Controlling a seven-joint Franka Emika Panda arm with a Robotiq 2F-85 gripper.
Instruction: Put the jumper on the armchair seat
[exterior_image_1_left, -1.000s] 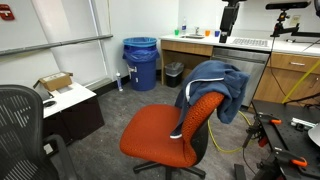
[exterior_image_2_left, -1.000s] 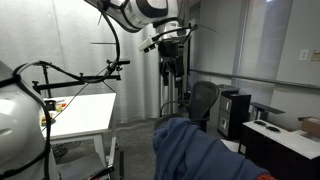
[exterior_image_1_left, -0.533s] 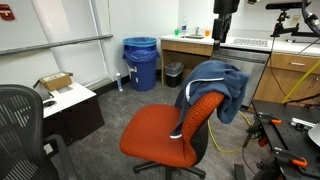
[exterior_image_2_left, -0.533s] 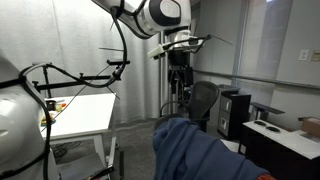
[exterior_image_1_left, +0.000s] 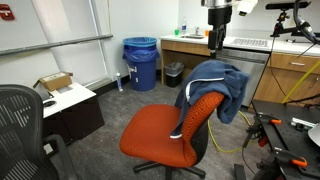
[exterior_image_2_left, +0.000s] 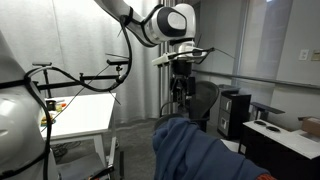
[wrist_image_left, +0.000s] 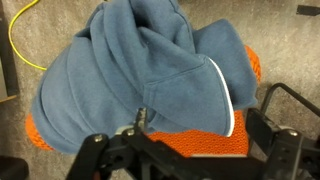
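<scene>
I should next lower my open gripper from the air onto the crumpled cloth (exterior_image_1_left: 212, 69) (wrist_image_left: 178, 92) beside the white-edged hem, because raised folds are uncovered there for its fingers.
The dark blue jumper (exterior_image_1_left: 213, 82) hangs draped over the backrest of the orange swivel chair. The orange-red chair seat (exterior_image_1_left: 158, 135) below it is bare. In an exterior view the jumper (exterior_image_2_left: 198, 150) fills the near foreground. My gripper (exterior_image_1_left: 216, 42) hangs in the air above and behind the chair back, apart from the jumper; it also shows in an exterior view (exterior_image_2_left: 180, 88). In the wrist view the jumper (wrist_image_left: 140, 70) lies crumpled below me with its white-edged hem over orange chair fabric (wrist_image_left: 190, 148). The gripper (wrist_image_left: 185, 150) is open and empty.
A black mesh office chair (exterior_image_1_left: 20, 125) stands at the near left. A blue bin and a wooden counter (exterior_image_1_left: 195, 47) are at the back. A box sits on a low black cabinet (exterior_image_1_left: 70, 110). A white table (exterior_image_2_left: 85, 108) stands beside the robot.
My arm has swung sideways and a little lower, toward the spot above the chair back. The jumper and chair have not moved.
</scene>
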